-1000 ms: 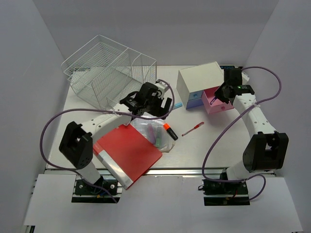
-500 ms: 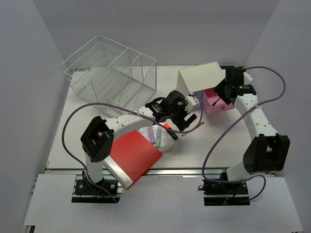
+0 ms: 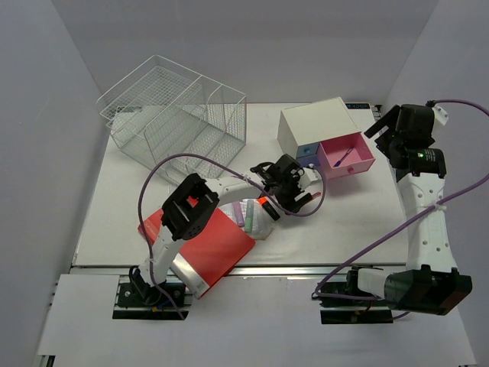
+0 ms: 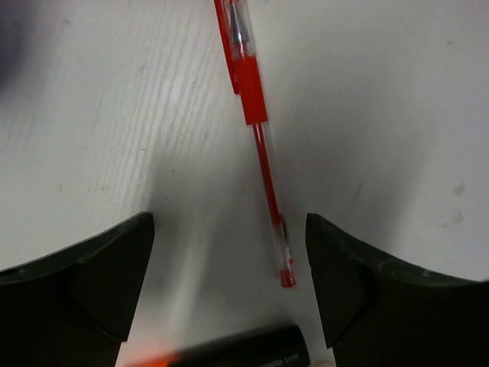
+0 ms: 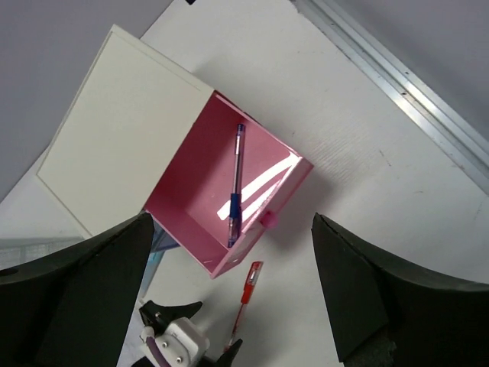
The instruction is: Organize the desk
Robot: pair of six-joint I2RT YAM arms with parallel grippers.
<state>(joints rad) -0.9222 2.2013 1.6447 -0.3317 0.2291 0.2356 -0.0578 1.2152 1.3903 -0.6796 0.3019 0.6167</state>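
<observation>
Next, my left gripper shifts toward the right in the left wrist view and slightly toward the red pen's cap [image 3: 316, 196] [image 4: 248, 82], as the pen's back end lies nearer one finger.
The white desk [image 3: 359, 218] carries a red pen [image 4: 256, 130] lying flat. My left gripper [image 4: 229, 279] is open just above it, and the pen's lower tip sits between the fingers [image 4: 99, 283], nearer the right one. In the top view the left gripper [image 3: 296, 197] is at mid-desk beside the drawer box. My right gripper [image 5: 233, 306] is open and empty, held high over the open pink drawer [image 5: 195, 202], in which a blue pen [image 5: 235, 183] lies. From above, the right gripper [image 3: 386, 138] hangs right of the pink drawer [image 3: 359, 162].
The white drawer box [image 3: 315, 122] also has a blue drawer [image 3: 307, 151]. A wire basket [image 3: 176, 115] stands at back left. A red folder [image 3: 206, 241], a clear bag of highlighters [image 3: 248, 215] and an orange highlighter [image 3: 263, 202] lie by the left arm.
My left arm swept right from near the basket, across the bag, to the red pen. My right gripper opened, left the blue pen in the pink drawer, and rose away to the right.
</observation>
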